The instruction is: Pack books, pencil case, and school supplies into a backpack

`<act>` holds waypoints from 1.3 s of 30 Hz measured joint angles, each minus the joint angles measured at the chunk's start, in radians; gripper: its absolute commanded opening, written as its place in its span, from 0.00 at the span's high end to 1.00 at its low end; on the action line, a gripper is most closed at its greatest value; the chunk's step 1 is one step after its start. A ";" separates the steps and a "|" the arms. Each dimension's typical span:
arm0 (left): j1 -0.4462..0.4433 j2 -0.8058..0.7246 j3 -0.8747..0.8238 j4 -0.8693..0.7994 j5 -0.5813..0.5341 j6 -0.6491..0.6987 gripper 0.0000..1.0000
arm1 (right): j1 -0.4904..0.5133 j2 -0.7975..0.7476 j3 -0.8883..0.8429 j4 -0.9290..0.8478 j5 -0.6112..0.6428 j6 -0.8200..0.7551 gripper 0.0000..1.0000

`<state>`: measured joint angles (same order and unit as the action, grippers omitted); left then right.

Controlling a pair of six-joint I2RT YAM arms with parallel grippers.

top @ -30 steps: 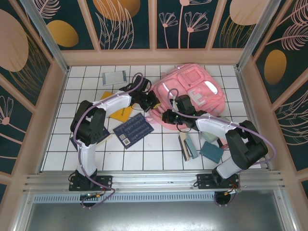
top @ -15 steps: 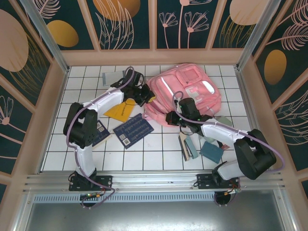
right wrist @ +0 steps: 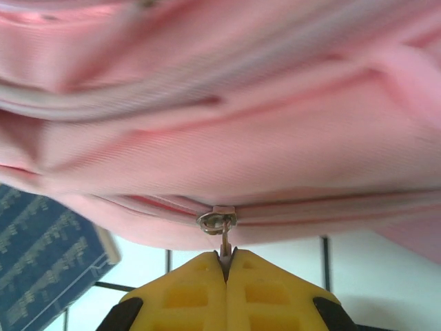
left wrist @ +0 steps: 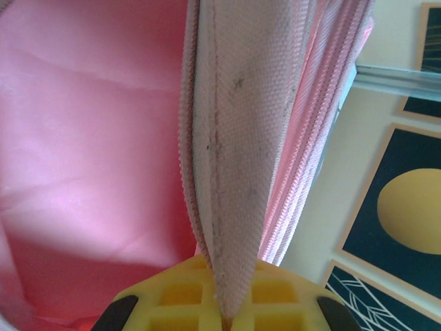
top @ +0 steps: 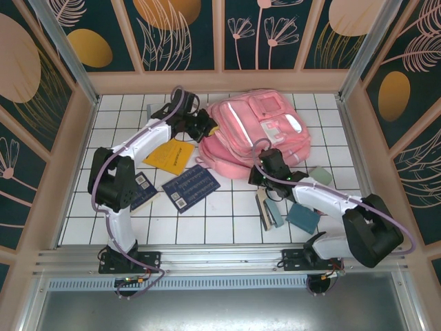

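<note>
I will draw the pull outward with my right gripper along the still-shut zipper to the bag's corner by the mint pencil case and release it.
The pink backpack lies at the back centre of the tiled table. My left gripper is at its left edge, shut on a zippered fabric edge that runs up between the yellow fingers. At the bag's near edge, my right gripper is shut on the zipper pull. A yellow-orange book and a navy grid book lie left of the bag; the navy one also shows beside my right gripper. The mint pencil case lies partly under my right forearm, showing behind it.
A dark teal pad and a tan-and-teal stapler-like piece lie near the right arm's base. Another dark book sits under the left arm's elbow. Wooden walls ring the table on three sides.
The left gripper has pulled the zippered fabric edge toward the back, and the bag has shifted and turned with it. The right gripper has slid right and nearer along the zipper line.
</note>
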<state>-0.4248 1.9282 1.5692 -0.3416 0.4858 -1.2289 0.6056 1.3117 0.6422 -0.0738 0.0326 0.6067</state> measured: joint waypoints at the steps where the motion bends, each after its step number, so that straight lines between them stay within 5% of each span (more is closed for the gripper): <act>1: 0.003 -0.002 0.002 0.000 0.000 -0.002 1.00 | -0.007 -0.011 -0.006 -0.008 0.016 0.003 1.00; 11: 0.007 -0.026 0.008 0.000 -0.003 -0.011 1.00 | -0.236 0.002 -0.002 -0.045 0.036 0.023 1.00; 21: -0.024 -0.142 -0.144 0.085 -0.032 -0.084 1.00 | -0.393 0.265 0.250 -0.067 0.033 0.020 1.00; 23: -0.047 -0.155 -0.171 0.119 -0.055 -0.113 1.00 | -0.414 0.330 0.321 -0.071 0.024 0.011 0.93; 27: -0.099 -0.177 -0.223 0.195 -0.109 -0.202 1.00 | -0.447 0.436 0.456 -0.113 0.027 -0.025 0.34; 28: -0.108 -0.180 -0.232 0.214 -0.125 -0.225 1.00 | -0.449 0.445 0.476 -0.124 0.049 -0.036 0.28; 34: -0.139 -0.181 -0.274 0.314 -0.212 -0.354 1.00 | -0.358 0.350 0.468 -0.164 0.265 -0.133 0.25; 39: -0.155 -0.177 -0.255 0.352 -0.257 -0.397 1.00 | -0.306 0.048 0.350 -0.123 0.140 -0.107 0.27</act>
<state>-0.5800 1.7515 1.3144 0.0101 0.2291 -1.6260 0.2993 1.3598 0.9920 -0.1967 0.1722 0.4995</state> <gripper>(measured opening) 0.057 0.733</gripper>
